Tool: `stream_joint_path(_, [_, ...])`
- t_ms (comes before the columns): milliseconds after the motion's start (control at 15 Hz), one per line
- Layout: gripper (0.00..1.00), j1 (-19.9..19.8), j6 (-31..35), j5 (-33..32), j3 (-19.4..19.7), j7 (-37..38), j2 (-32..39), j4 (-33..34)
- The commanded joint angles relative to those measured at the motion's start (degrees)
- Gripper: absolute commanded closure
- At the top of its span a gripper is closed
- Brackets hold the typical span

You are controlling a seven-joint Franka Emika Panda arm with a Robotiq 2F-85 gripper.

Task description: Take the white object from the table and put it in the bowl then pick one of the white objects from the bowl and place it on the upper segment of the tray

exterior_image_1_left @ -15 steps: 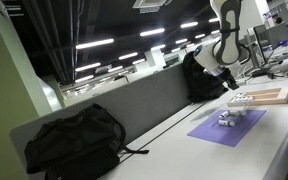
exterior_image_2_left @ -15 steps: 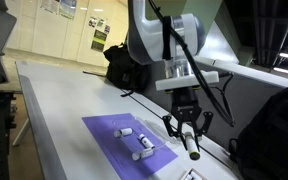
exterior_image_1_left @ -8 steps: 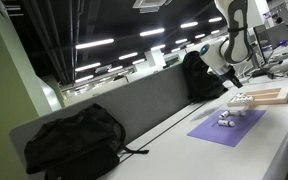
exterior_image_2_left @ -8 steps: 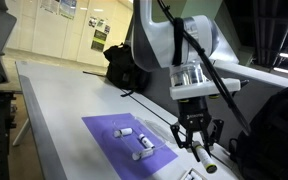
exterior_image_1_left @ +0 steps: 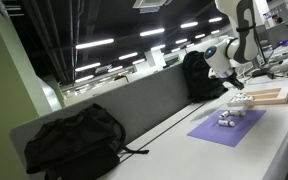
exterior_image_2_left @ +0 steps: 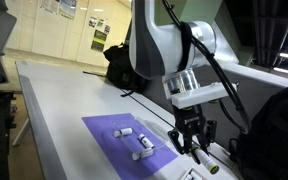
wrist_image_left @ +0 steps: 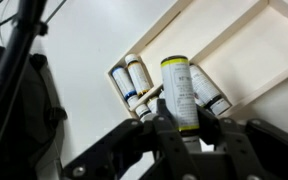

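Next, my gripper will shift right in the wrist view and down to release my white object, since the bare bottom of the tray beside the white objects lies below on that side.
My gripper (wrist_image_left: pixel 181 126) is shut on a white tube-shaped object (wrist_image_left: pixel 178 88) with a yellowish cap, which sticks out between the fingers. Below it in the wrist view lies the light-wood tray (wrist_image_left: pixel 269 45), with several similar white objects (wrist_image_left: pixel 130 82) in and beside one segment. In both exterior views the gripper (exterior_image_2_left: pixel 196 150) (exterior_image_1_left: pixel 234 80) hangs above the tray's (exterior_image_1_left: pixel 267 96) near end, just past the purple mat (exterior_image_2_left: pixel 119 140). Two or three white objects (exterior_image_2_left: pixel 144 143) lie on the mat. I cannot make out a bowl in any view.
A black backpack (exterior_image_1_left: pixel 74 140) lies on the long off-white table (exterior_image_2_left: pixel 54 110) far from the tray. A second black bag (exterior_image_1_left: pixel 198 75) stands by the grey divider behind the arm. Cables run along the table's back edge.
The gripper, still shut on the white object, has moved away from the purple mat toward the tray and dropped slightly.
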State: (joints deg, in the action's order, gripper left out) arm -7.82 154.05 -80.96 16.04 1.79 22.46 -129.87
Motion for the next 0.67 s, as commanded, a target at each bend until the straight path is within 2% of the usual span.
stream_joint_path(0, [0.93, -1.5, 8.6, -13.3, 2.2, 3.7, 1.5, -0.7])
stream_joint_path(200, [0.93, -3.3, 13.5, -19.7, 2.9, 4.5, 3.1, -1.2])
stream_joint_path(600, [0.93, -6.5, 16.0, -26.2, 3.2, 6.9, 3.7, -2.7])
